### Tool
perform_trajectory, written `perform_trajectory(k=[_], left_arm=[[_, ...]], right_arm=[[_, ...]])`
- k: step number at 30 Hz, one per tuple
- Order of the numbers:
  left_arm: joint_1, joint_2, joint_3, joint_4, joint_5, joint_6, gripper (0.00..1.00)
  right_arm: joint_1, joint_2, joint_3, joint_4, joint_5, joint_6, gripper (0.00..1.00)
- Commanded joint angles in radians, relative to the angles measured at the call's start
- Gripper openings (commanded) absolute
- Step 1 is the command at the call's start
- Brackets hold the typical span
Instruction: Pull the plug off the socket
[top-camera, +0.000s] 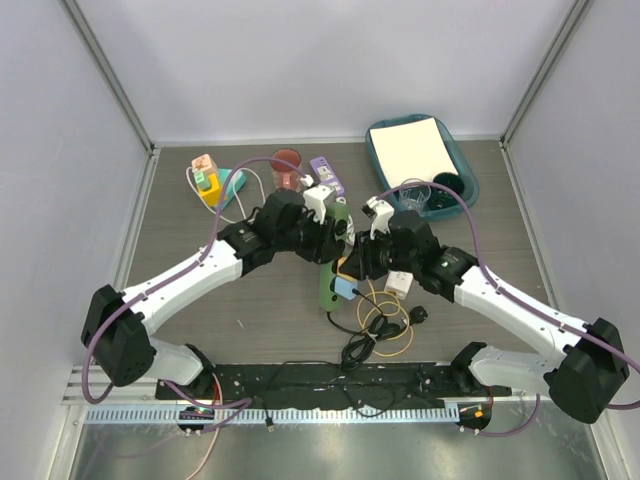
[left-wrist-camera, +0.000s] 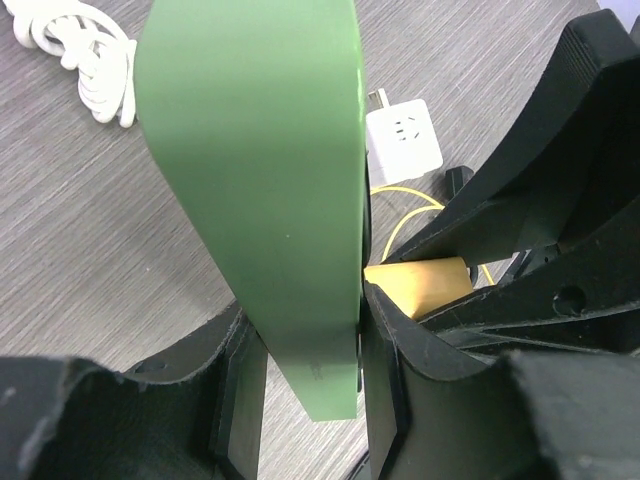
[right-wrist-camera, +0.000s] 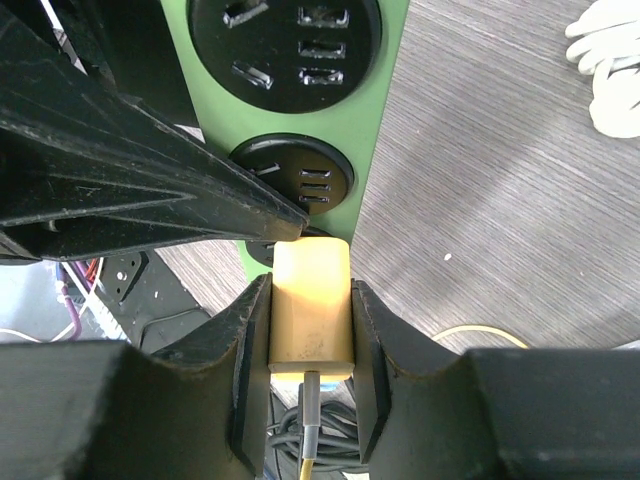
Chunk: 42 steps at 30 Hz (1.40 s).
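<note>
My right gripper pulls away from the socket (top-camera: 327, 282) next, then moves down to release the yellow cube, since bare tabletop by the white adapter lies below it.
The socket (top-camera: 327, 282), a long green strip with round black outlets, is held up above the table between both arms. My left gripper (top-camera: 335, 238) is shut across its body (left-wrist-camera: 260, 150), the strip filling the gap between the jaws (left-wrist-camera: 310, 380). My right gripper (top-camera: 356, 264) is shut on a yellow cube (right-wrist-camera: 312, 300) with a thin cable at its back. The cube's front meets an outlet of the socket (right-wrist-camera: 370, 110); its pins are hidden. The pale-blue-and-white plug (top-camera: 345, 290) sits on the strip's near end, just below the yellow cube (top-camera: 346, 267), and no gripper touches it.
A white adapter (top-camera: 399, 283) and a black round plug (top-camera: 420, 315) on coiled yellow cable (top-camera: 385, 325) lie beside the strip. At the back stand a teal tray (top-camera: 455, 160), a glass (top-camera: 415, 193), a red cup (top-camera: 286, 165), a purple strip (top-camera: 327, 175) and a white cord (left-wrist-camera: 80, 60).
</note>
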<state>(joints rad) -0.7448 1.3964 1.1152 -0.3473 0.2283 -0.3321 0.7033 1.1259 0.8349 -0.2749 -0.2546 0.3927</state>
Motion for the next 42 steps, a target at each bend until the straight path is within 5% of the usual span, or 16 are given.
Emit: perform_trajectory(k=[1,19,24,27,33,42], left_arm=[[0.073,0.029,-0.046,-0.197,-0.36,0.196,0.0],[0.073,0.042,-0.04,-0.239,-0.386,0.157,0.0],[0.073,0.006,-0.052,-0.213,-0.342,0.156,0.0],[0.073,-0.007,-0.057,-0.188,-0.322,0.154,0.0],[0.073,-0.02,-0.049,-0.188,-0.375,0.15,0.0],[0.074,-0.128,-0.074,-0.144,-0.432,0.131,0.0]], right_arm=[[-0.016,-0.127,0.055,0.045,-0.126,-0.035,0.01],[-0.018,-0.078,0.142,-0.057,0.021,-0.077,0.01],[-0.033,-0.106,0.124,-0.104,0.294,-0.043,0.01],[-0.103,-0.08,0.127,-0.139,0.324,-0.011,0.01],[-0.266,0.006,0.083,-0.1,0.307,0.02,0.01],[-0.35,0.185,-0.01,0.242,0.083,0.097,0.04]])
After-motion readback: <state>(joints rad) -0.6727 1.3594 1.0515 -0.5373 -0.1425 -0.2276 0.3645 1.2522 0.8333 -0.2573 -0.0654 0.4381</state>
